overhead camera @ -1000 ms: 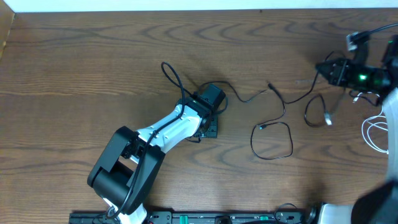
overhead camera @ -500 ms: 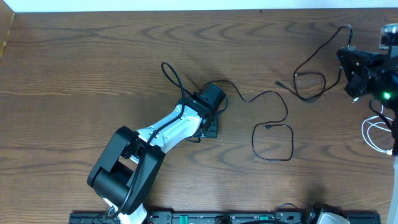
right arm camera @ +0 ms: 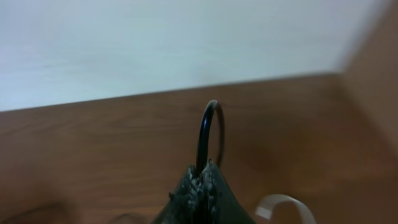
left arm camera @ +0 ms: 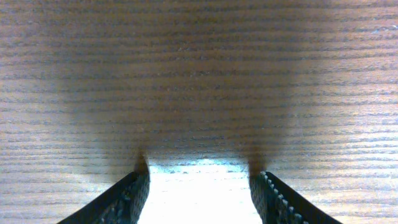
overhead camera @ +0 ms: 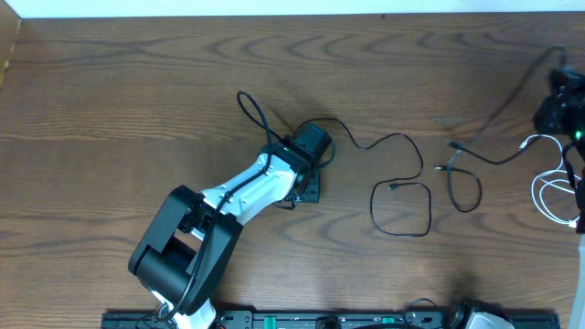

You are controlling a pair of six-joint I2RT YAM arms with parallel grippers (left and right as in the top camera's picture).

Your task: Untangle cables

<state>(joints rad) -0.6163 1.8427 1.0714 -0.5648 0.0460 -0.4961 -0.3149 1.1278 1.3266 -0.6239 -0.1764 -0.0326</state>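
The robot will next lower its right gripper toward the coiled white cord, which is below it and back from it, and let go of the black cord clear of the middle loop of cord.
A thin black cord lies on the wooden table, running from beside the left arm to a loop at the middle. Another black strand with small plugs rises toward my right gripper at the far right edge. In the right wrist view the right gripper is shut on the black cord, which arcs up from the jaws. The white cord lies coiled at the right edge, and it also shows in the right wrist view. My left gripper points down at the table, open and empty.
The table's back edge meets a white wall. The left arm's body crosses the lower left of the table. A thicker black arm wire loops beside the left wrist.
My right gripper has moved right to the table's edge with the black cord in it, dragging the cord's free loop and plugs right and downward. The left arm has not moved.
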